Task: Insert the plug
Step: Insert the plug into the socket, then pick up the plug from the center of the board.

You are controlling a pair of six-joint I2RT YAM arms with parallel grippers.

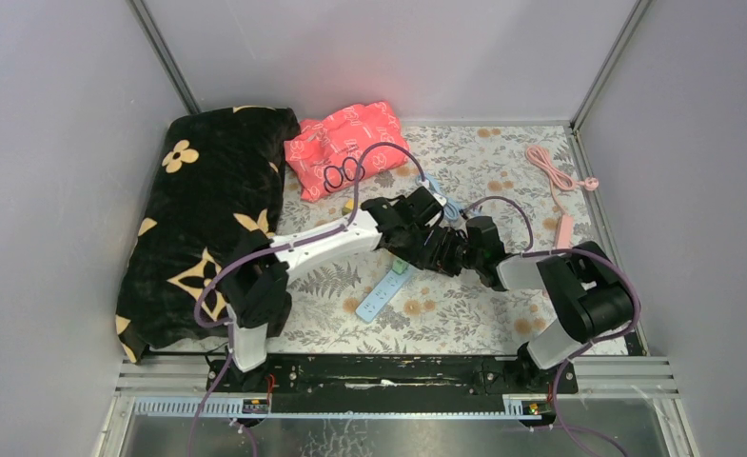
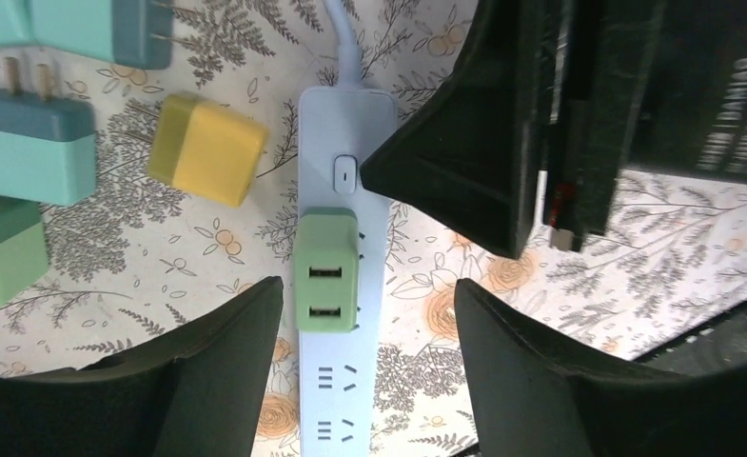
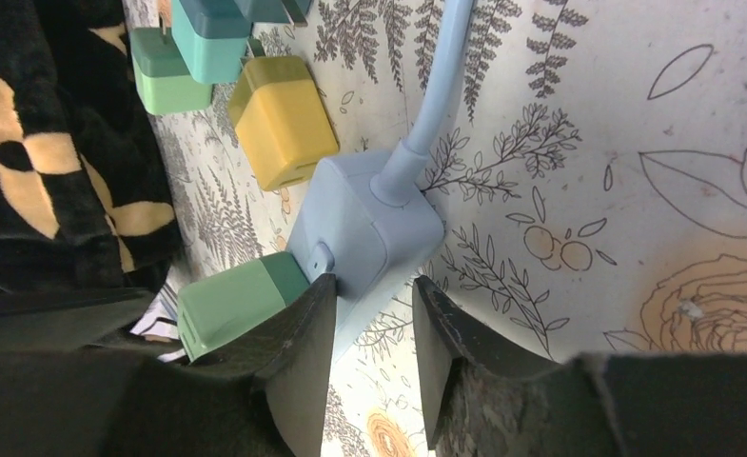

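Observation:
My left gripper swings off the power strip (image 1: 379, 295) toward the pillow side next, then comes down onto the loose green plug.
A green plug (image 2: 326, 269) with two USB ports on its top sits seated in the light blue power strip (image 2: 345, 400), just below the strip's switch. My left gripper (image 2: 367, 286) is open; its fingers stand wide on either side of the plug and touch nothing. My right gripper (image 3: 374, 286) is at the strip's cable end, its jaws a narrow gap apart. One right finger (image 3: 303, 324) rests against the strip (image 3: 360, 228) by the switch, the other stands off it over the cloth. In the top view both wrists crowd over the plug (image 1: 401, 268) and strip (image 1: 379, 295).
Loose plugs lie left of the strip: a yellow one (image 2: 203, 148) and teal and green ones (image 2: 31, 148). A black flowered pillow (image 1: 207, 219) fills the left side, a red pouch (image 1: 345, 148) lies at the back, and a pink cable (image 1: 560, 176) at the right.

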